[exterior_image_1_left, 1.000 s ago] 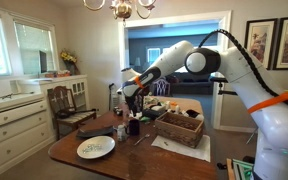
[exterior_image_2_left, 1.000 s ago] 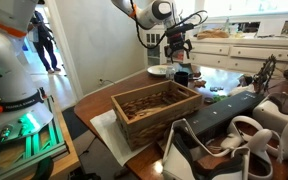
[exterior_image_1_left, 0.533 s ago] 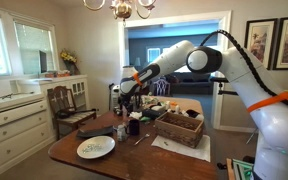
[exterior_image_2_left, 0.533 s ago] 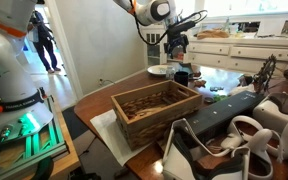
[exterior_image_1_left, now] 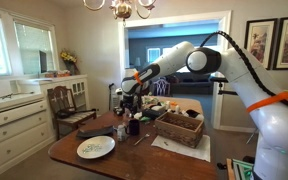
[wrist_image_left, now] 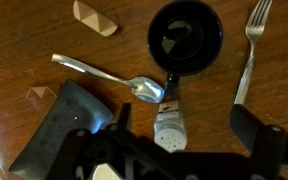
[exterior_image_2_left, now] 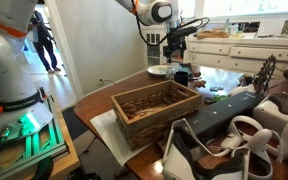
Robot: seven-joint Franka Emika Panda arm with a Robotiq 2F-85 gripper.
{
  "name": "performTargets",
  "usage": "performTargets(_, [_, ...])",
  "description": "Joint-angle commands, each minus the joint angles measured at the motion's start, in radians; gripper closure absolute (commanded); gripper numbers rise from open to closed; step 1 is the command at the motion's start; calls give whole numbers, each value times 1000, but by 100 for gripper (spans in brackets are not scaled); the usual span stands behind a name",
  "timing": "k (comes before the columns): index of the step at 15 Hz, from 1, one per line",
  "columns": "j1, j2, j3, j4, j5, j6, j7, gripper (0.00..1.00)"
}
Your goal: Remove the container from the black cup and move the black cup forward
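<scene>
My gripper moves down toward the cup's rim where the handle juts out next, since the black cup's narrow handle points into the gap between its open fingers.
In the wrist view the black cup [wrist_image_left: 184, 38] stands upright on the wooden table, seen from above, with nothing showing inside it. The container [wrist_image_left: 169, 124], a small clear shaker with a perforated white lid, stands upright on the table just below the cup. My gripper [wrist_image_left: 182, 125] hangs open above the shaker, one finger on each side, holding nothing. In both exterior views the gripper [exterior_image_1_left: 131, 101] [exterior_image_2_left: 176, 50] hovers over the table's middle, above the cup [exterior_image_2_left: 181, 75].
A spoon [wrist_image_left: 112, 79] lies left of the cup and a fork [wrist_image_left: 249, 48] right of it. Wooden blocks [wrist_image_left: 94, 17] and a dark grey slab [wrist_image_left: 69, 125] lie nearby. A white plate [exterior_image_1_left: 95, 148] and a wicker basket [exterior_image_1_left: 179, 128] sit on the table.
The gripper has kept about the same height above the table and stayed open. The cup and shaker have not moved.
</scene>
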Motion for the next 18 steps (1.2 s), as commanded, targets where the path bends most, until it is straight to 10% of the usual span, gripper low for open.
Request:
performTargets(1, [32, 20, -47, 15, -17, -47, 9, 0])
performTargets(16, [84, 201, -103, 164, -63, -15, 134, 1])
performTargets(18, [85, 213, -108, 178, -68, -18, 144, 26])
